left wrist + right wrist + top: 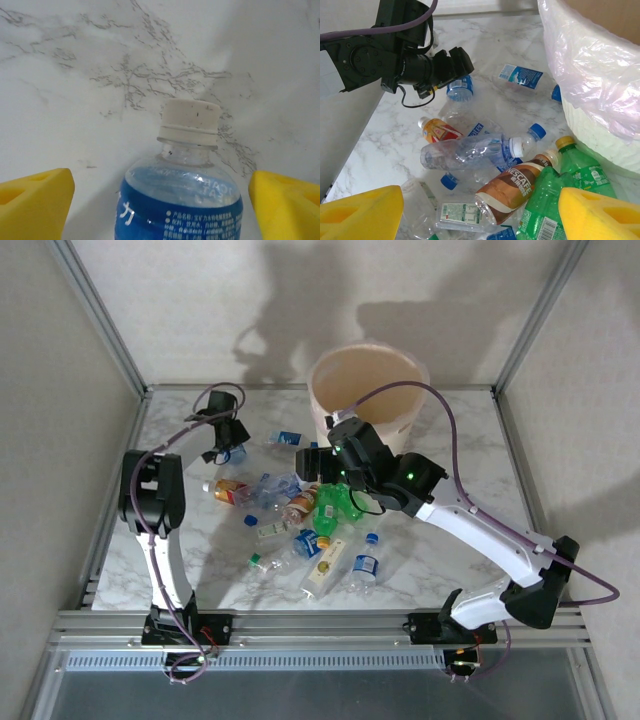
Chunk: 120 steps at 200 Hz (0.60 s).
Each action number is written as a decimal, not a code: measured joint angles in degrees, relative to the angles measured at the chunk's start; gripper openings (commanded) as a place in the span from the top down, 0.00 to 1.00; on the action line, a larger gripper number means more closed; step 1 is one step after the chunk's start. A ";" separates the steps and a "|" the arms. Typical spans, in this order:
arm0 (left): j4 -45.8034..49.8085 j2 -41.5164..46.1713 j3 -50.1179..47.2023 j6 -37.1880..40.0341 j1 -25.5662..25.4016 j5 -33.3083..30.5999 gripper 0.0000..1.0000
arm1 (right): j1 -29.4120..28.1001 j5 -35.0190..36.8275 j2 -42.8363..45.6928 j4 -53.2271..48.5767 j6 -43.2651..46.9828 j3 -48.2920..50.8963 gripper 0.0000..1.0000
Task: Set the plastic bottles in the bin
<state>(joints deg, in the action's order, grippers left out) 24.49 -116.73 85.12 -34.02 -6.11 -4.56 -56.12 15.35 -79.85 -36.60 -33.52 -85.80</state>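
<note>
Next, the left gripper lowers around the bottle's blue label [236, 454] [178, 216] and closes its fingers on it, because bare marble is on either side of the clear bottle between the open fingers.
Plastic bottles lie in a pile [290, 502] at mid-table: clear ones with blue caps, green ones [547, 200], a brown Nescafe one [520, 190]. My left gripper [161, 190] is open, its yellow fingers [35, 200] standing clear on either side of a lying blue-labelled, white-capped bottle [185, 200]. From above, that gripper [228, 440] is at the far left, over the same bottle [236, 453]. My right gripper [481, 205] hangs open above the pile, holding nothing; from above it [312, 464] is just in front of the bin. The cream bin [322, 408] stands at the back, and its pinkish liner [590, 65] is beside my right wrist.
Metal frame posts and beige walls enclose the marble table [450, 440]. One blue-labelled bottle [522, 77] lies alone near the bin's foot. A few bottles [366, 566] lie toward the near edge. The table's right third is bare marble.
</note>
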 measured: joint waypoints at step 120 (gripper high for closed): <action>0.20 -4.55 0.48 -0.02 -0.07 1.81 0.31 | -0.02 1.18 -1.46 -0.04 -0.37 -0.02 0.18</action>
<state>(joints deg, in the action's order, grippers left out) 24.69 -121.27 85.60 -34.04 -6.17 -2.74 -56.14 16.53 -81.32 -36.64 -33.89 -85.82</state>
